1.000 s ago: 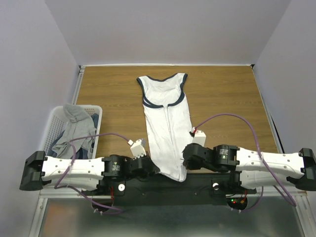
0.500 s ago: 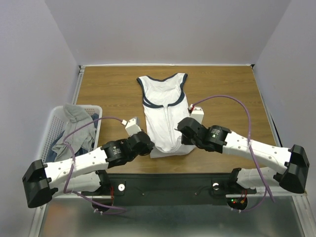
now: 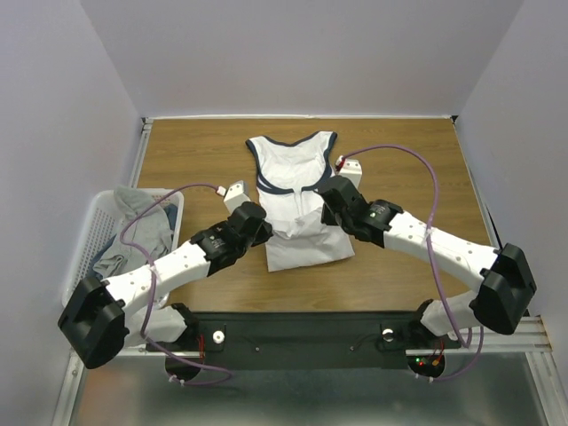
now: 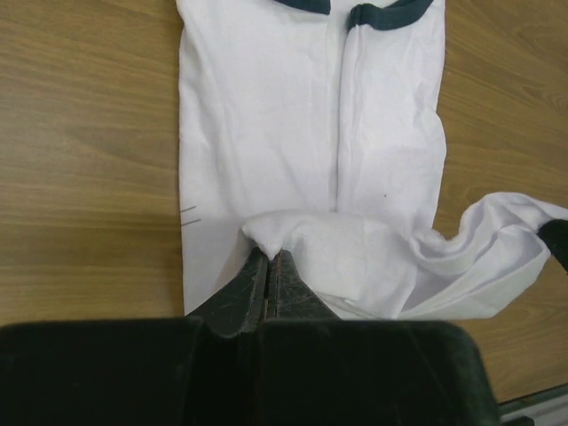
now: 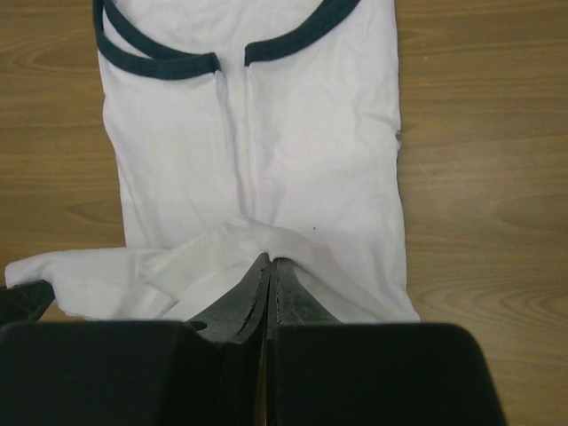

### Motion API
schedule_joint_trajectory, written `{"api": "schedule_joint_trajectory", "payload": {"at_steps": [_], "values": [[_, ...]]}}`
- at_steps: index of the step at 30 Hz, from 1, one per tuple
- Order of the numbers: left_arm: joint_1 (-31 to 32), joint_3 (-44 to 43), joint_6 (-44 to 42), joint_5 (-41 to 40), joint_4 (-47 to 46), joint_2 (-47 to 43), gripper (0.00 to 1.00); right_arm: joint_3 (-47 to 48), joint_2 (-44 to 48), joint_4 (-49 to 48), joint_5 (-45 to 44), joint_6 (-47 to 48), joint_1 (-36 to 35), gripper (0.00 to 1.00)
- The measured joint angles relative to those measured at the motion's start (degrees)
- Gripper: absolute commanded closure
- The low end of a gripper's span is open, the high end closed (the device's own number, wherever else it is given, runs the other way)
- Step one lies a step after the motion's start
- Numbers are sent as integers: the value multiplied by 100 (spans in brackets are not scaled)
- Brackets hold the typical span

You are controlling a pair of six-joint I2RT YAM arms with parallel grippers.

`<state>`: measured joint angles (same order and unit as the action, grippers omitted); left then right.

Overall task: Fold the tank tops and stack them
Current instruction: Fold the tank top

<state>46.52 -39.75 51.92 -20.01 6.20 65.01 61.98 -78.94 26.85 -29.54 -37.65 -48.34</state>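
I will carry the hem outward and down with my left gripper and let go, because the hem is still short of the cloth by the navy edging (image 3: 270, 196) (image 4: 202, 16) and that cloth lies farther out and lower.
The white tank top (image 3: 297, 173) with navy-edged neck and armholes lies lengthwise in the middle of the wooden table, neck to the far side. Its hem is lifted and doubled back over the body. My left gripper (image 3: 264, 222) is shut on the hem's left corner, and in the left wrist view (image 4: 269, 257) it pinches white cloth (image 4: 293, 115). My right gripper (image 3: 327, 201) is shut on the hem's right corner, which also shows in the right wrist view (image 5: 271, 260) over the top (image 5: 293, 133). Grey tank tops (image 3: 133, 226) lie in the basket.
A white plastic lattice basket (image 3: 82, 253) stands at the table's left edge beside my left arm. Bare wood (image 3: 417, 169) lies to the right and left of the top. Purple cables loop above both arms. Walls close in the table.
Both grippers have carried the hem from the near table edge away toward the neck, so the lower half now folds over the body. Both arms have stretched forward.
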Motion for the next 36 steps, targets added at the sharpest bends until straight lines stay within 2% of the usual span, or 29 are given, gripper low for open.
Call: {"api": "schedule_joint_trajectory", "payload": {"at_steps": [10,23,25,27,28,29,32,36], "values": [[-566,-463,-466,249,-387,713,100,389,-772,-645,302,396,616,99],[-1381,-949,-892,756,-1036,2138,100,839,-2015,-1239,881,531,1263,100],[-1550,-957,-933,852,-1132,2262,100,1010,-2229,-1287,962,540,1325,97],[-1668,-975,-973,966,-1220,2350,92,1161,-2404,-1346,1054,551,1388,91],[-1751,-999,-986,994,-1250,2409,84,1220,-2472,-1379,1095,553,1423,88],[-1812,-1040,-1047,1086,-1342,2496,70,1261,-2527,-1399,1128,551,1456,84],[-1912,-1178,-1156,1257,-1453,2673,56,1335,-2588,-1412,1161,553,1547,81],[-1937,-1360,-1309,1502,-1676,2796,55,1375,-2590,-1451,1147,553,1657,80]]}}
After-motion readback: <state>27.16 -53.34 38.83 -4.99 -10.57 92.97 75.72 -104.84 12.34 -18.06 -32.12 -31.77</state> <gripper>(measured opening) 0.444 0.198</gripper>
